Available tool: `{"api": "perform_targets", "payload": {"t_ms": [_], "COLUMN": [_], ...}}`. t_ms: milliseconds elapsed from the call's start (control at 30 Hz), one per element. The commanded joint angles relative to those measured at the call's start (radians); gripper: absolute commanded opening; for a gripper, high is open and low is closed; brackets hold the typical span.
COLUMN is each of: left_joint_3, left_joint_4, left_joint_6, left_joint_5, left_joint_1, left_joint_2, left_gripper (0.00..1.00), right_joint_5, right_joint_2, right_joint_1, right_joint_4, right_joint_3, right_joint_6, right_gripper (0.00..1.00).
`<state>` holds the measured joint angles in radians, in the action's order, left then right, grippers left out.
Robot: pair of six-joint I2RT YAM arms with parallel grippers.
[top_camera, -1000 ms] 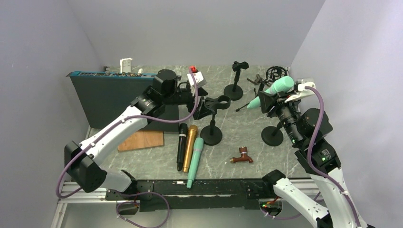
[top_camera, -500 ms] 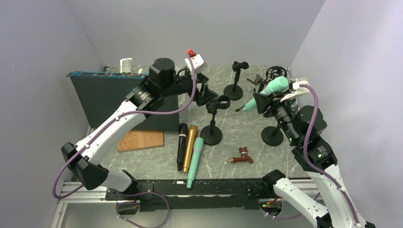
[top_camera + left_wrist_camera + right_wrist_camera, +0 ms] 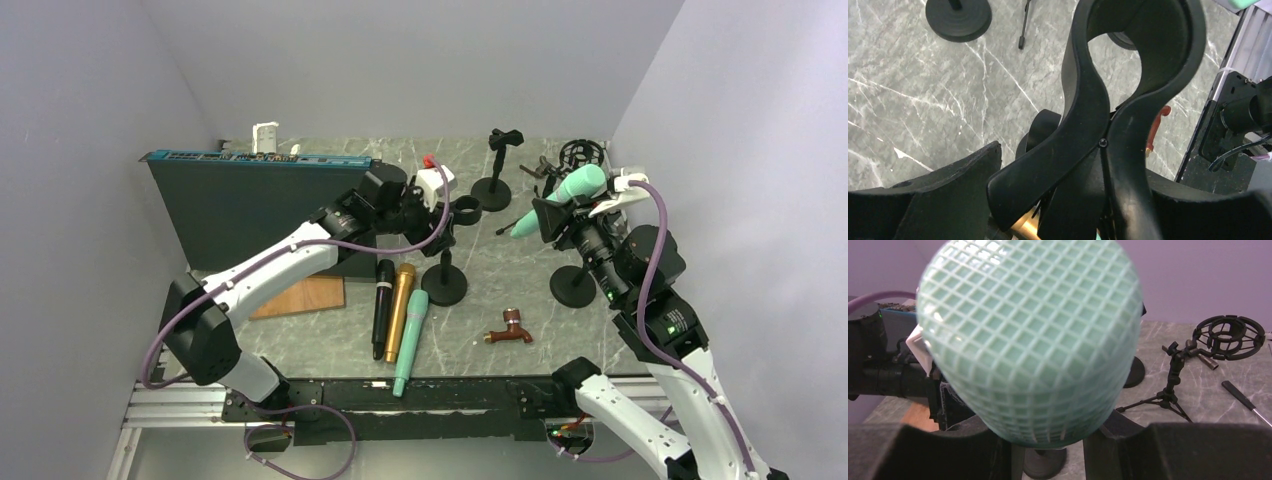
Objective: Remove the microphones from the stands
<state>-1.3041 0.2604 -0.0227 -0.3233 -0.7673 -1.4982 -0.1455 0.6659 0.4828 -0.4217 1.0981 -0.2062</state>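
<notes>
My right gripper will swing back and down to the bare tabletop between the brown tap and the mid-table stand, to release the mint-green microphone [image 3: 572,187] there.
My right gripper [image 3: 560,212] is shut on a mint-green microphone [image 3: 572,187] and holds it tilted in the air above a black round stand base [image 3: 573,286]. In the right wrist view its mesh head [image 3: 1028,340] fills the frame between my fingers [image 3: 923,452]. A second black stand [image 3: 444,284] stands mid-table with an empty clip [image 3: 466,210]. My left gripper [image 3: 438,215] is at that clip. In the left wrist view the clip [image 3: 1128,90] sits between my spread fingers [image 3: 923,200], with a gap on the left side.
Black [image 3: 383,305], gold [image 3: 401,310] and mint [image 3: 411,342] microphones lie side by side near the front. A brown tap [image 3: 510,330], a wooden board [image 3: 297,296], a dark box [image 3: 250,205], a third stand [image 3: 492,185] and a shock mount [image 3: 582,152] are around.
My left arm came down to the middle stand's clip. My right gripper shifted the mint microphone slightly down and left.
</notes>
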Motion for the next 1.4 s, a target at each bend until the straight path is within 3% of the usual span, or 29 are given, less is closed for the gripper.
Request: {"api": "perform_targets", "payload": {"t_ms": [0, 233, 467, 733, 967, 1167, 1367], "left_joint_3": [-0.028, -0.1, -0.164, -0.027, 0.162, 0.178, 0.218], "left_joint_4": [-0.03, 0.01, 0.085, 0.005, -0.105, -0.088, -0.122], "left_joint_6": [-0.019, -0.035, 0.009, 0.142, 0.181, 0.2, 0.213], "left_joint_5": [0.023, -0.056, -0.093, 0.102, 0.251, 0.303, 0.32], "left_joint_1": [-0.008, -0.01, -0.011, -0.011, -0.011, -0.017, -0.041], "left_joint_2": [0.028, 0.082, 0.186, 0.405, 0.564, 0.605, 0.65], "left_gripper": [0.75, 0.82, 0.93, 0.99, 0.99, 0.99, 0.99], "right_joint_5": [0.014, -0.011, 0.031, 0.287, 0.371, 0.35, 0.271], "right_joint_2": [-0.005, 0.019, 0.066, 0.131, 0.237, 0.395, 0.43], "right_joint_1": [-0.001, -0.001, -0.001, 0.0, -0.001, 0.0, -0.001], "right_joint_4": [0.033, 0.004, -0.021, 0.138, 0.186, 0.196, 0.211], "right_joint_3": [-0.002, -0.04, -0.2, -0.475, -0.572, -0.546, -0.575], "right_joint_6": [-0.012, -0.047, -0.234, -0.501, -0.556, -0.539, -0.574], "right_gripper": [0.0, 0.0, 0.0, 0.0, 0.0, 0.16, 0.3]}}
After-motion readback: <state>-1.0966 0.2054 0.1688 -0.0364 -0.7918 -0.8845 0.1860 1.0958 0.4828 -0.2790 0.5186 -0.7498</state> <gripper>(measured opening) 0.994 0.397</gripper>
